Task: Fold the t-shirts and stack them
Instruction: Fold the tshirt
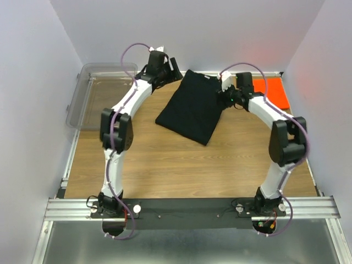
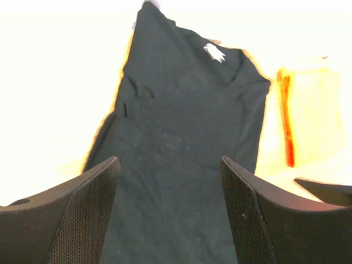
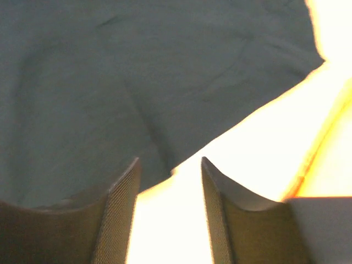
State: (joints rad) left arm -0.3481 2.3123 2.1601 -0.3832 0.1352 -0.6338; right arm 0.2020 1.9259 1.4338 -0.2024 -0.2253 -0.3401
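My left gripper will next move back and down onto the black t-shirt's near corner [image 1: 159,121] on the bin side, since that corner is below and back from it.
The black t-shirt [image 1: 192,107] lies folded into a slanted rectangle at the back middle of the table. My left gripper [image 1: 175,70] hovers at its far left corner. In the left wrist view this gripper [image 2: 169,160] is open, with the black t-shirt [image 2: 181,126] and its small pale label below. At the shirt's right edge, my right gripper [image 1: 224,94] is also open. In the right wrist view, bare bright table shows between the jaws of this gripper [image 3: 170,159], just off the black cloth's [image 3: 137,71] edge. The orange t-shirt [image 1: 270,91] lies folded at the back right.
A clear plastic bin [image 1: 77,99] stands at the back left, partly over the table's edge. White walls close in the back and both sides. A metal rail [image 1: 192,208] carries both arm bases at the near edge.
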